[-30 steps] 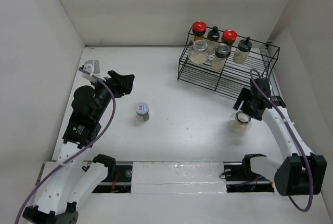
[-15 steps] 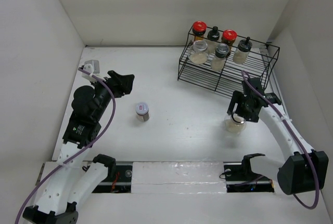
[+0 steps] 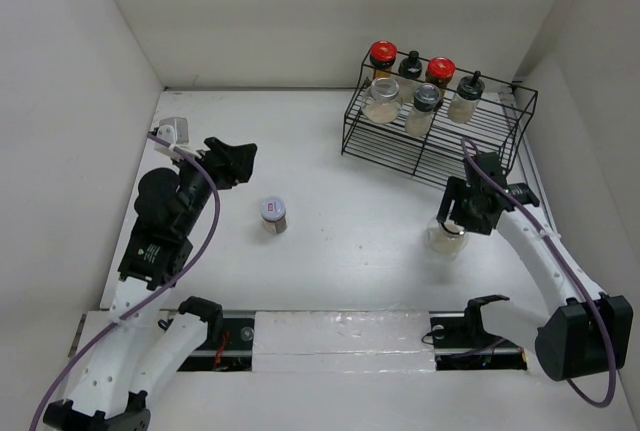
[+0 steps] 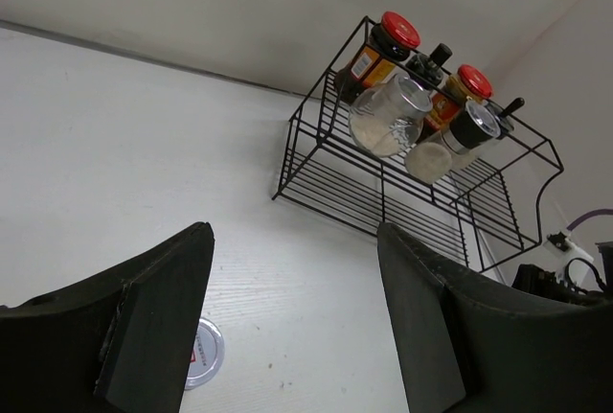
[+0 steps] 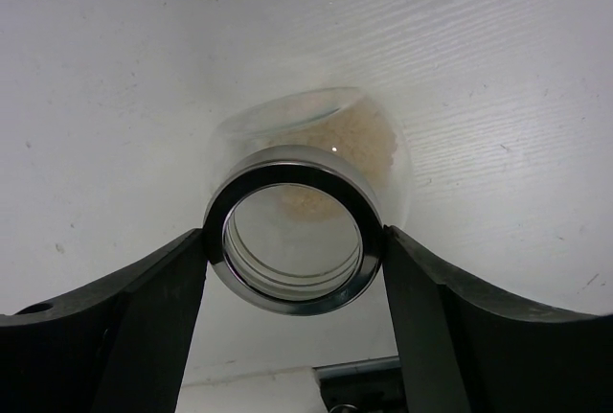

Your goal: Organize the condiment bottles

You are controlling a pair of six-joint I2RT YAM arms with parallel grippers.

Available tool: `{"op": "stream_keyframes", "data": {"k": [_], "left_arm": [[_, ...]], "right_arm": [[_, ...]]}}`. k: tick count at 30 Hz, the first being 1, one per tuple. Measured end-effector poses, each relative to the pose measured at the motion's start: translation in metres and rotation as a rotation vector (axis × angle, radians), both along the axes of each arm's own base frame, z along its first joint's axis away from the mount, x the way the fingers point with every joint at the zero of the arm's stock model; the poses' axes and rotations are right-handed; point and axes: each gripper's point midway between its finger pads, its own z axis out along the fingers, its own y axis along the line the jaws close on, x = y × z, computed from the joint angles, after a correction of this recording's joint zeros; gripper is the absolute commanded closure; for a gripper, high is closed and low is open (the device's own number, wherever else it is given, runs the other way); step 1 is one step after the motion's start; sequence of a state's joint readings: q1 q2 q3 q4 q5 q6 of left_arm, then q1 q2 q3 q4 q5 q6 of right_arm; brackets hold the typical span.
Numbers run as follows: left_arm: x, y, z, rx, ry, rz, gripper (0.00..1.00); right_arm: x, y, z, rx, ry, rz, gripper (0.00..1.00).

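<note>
Next I need to move the jar in my right gripper up and outward and release it on the rack's upper shelf [image 3: 451,134], which is free beside the grey-lidded shaker.
My right gripper [image 3: 458,215] is shut on the metal rim of a squat clear jar [image 3: 446,239] with pale contents, in front of the rack. In the right wrist view, both fingers [image 5: 158,288] press the jar's rim [image 5: 295,231]; I cannot tell whether its base touches the table. My left gripper [image 3: 240,161] is open and empty, up and left of a small white-lidded dark jar [image 3: 273,215], whose lid shows in the left wrist view [image 4: 204,354]. On the black wire rack [image 3: 400,151] stand two red-lidded jars [image 3: 381,54], two black-capped bottles [image 3: 467,96], a grey-lidded shaker [image 3: 424,106] and a clear jar [image 3: 382,99].
The rack stands at the back right, near the right wall. White walls close in the table on the left, back and right. A metal rail [image 3: 340,331] with both arm bases runs along the near edge.
My right gripper has carried the clear jar a little to the left, away from the right wall. The left arm has barely moved.
</note>
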State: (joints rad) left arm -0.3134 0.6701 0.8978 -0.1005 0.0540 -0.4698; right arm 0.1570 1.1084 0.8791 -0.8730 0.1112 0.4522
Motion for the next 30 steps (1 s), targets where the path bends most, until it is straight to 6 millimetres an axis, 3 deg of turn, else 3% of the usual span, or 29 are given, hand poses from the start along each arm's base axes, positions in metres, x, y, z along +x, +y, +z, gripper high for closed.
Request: {"op": "stream_keyframes", "data": {"k": [4,8,10,13,18,22,26,30], "left_arm": [[0.0,0.0,0.0,0.0,0.001,-0.003,0.35],[0.0,0.0,0.0,0.0,0.001,-0.003,0.35],[0.0,-0.001,0.0,0.0,0.001,-0.003,0.35],[0.0,-0.001,-0.001,0.001,0.002,-0.003,0.35],[0.0,-0.001,-0.001,0.001,0.002,-0.003,0.35],[0.0,-0.001,-0.001,0.001,0.002,-0.003,0.35],[0.0,-0.001,-0.001,0.001,0.002,-0.003,0.35],[0.0,-0.001,-0.001,0.001,0.002,-0.003,0.35]], "right_arm": [[0.004,0.003,0.001,0.014,-0.019,0.011,0.4],[0.004,0.014,0.004,0.021,-0.023,0.053,0.4],[0.004,0.028,0.016,0.03,-0.041,0.101,0.4],[0.017,0.053,0.058,0.056,-0.139,0.171,0.4],[0.047,0.083,0.153,0.149,-0.421,0.221,0.4],[0.065,0.084,0.189,0.167,-0.555,0.207,0.4],[0.085,0.072,0.194,0.134,-0.587,0.176,0.4],[0.113,0.043,0.189,0.091,-0.595,0.107,0.42]]}}
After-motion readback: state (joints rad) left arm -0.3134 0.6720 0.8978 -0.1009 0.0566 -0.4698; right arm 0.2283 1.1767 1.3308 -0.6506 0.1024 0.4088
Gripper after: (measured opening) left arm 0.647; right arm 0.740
